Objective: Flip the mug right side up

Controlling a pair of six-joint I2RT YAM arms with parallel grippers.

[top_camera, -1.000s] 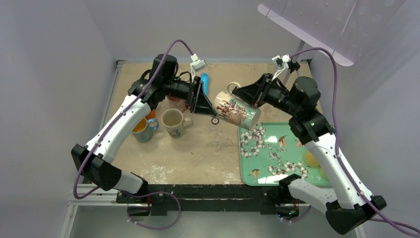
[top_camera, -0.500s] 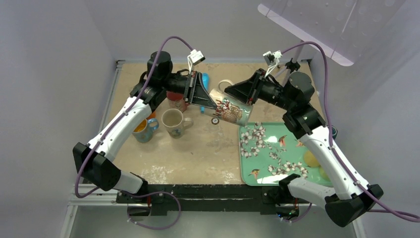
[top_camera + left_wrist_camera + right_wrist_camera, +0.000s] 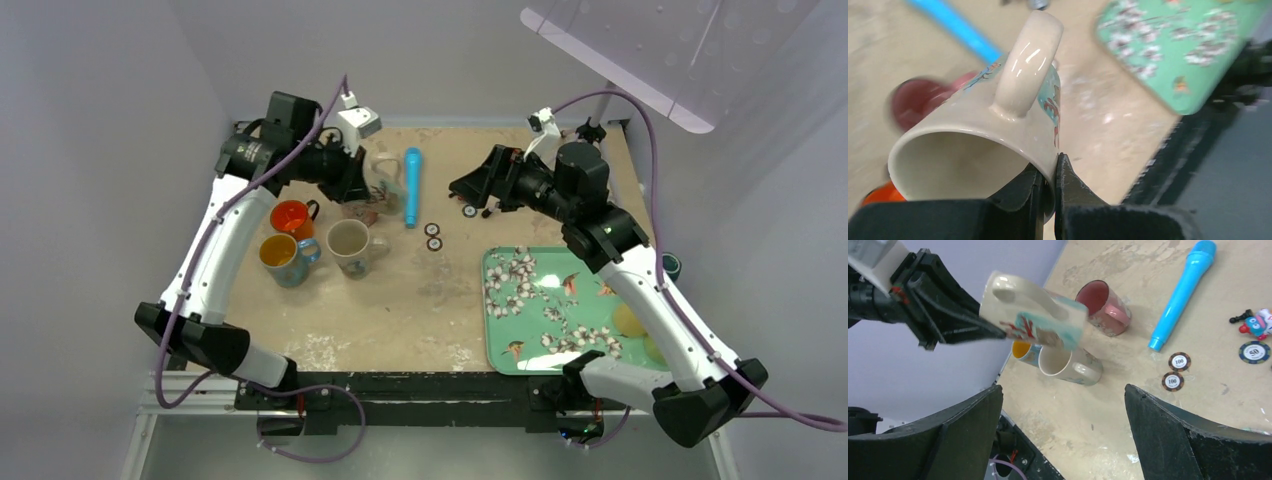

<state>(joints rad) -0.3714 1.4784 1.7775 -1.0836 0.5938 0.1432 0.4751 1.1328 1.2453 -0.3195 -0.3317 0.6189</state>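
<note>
My left gripper should swing and tip down beside the orange cup next to release the cream mug's rim, because the tabletop there is to its left in the top view.
The mug (image 3: 386, 180) is cream with a teal and red picture. It hangs in the air on its side with its handle (image 3: 1025, 60) on top, above the back left of the table. My left gripper (image 3: 360, 184) is shut on the mug's rim (image 3: 1050, 167), one finger inside the mouth and one outside. In the right wrist view the mug (image 3: 1043, 317) floats over a pink cup, its base pointing right. My right gripper (image 3: 468, 190) stands open and empty, well to the right of the mug, its jaws (image 3: 1063, 390) spread wide.
Below the held mug stand a pink cup (image 3: 1103, 307), an orange cup (image 3: 291, 216), a blue cup with a yellow inside (image 3: 283, 255) and a cream cup (image 3: 350, 245). A blue toy microphone (image 3: 411, 186), three poker chips (image 3: 433, 236) and a small figure (image 3: 1255, 322) lie mid-table. A green floral tray (image 3: 545, 310) fills the right front.
My right gripper has let go of the mug, opened and moved slightly to the left. My left gripper has shut on the rim and carried the mug left and back.
</note>
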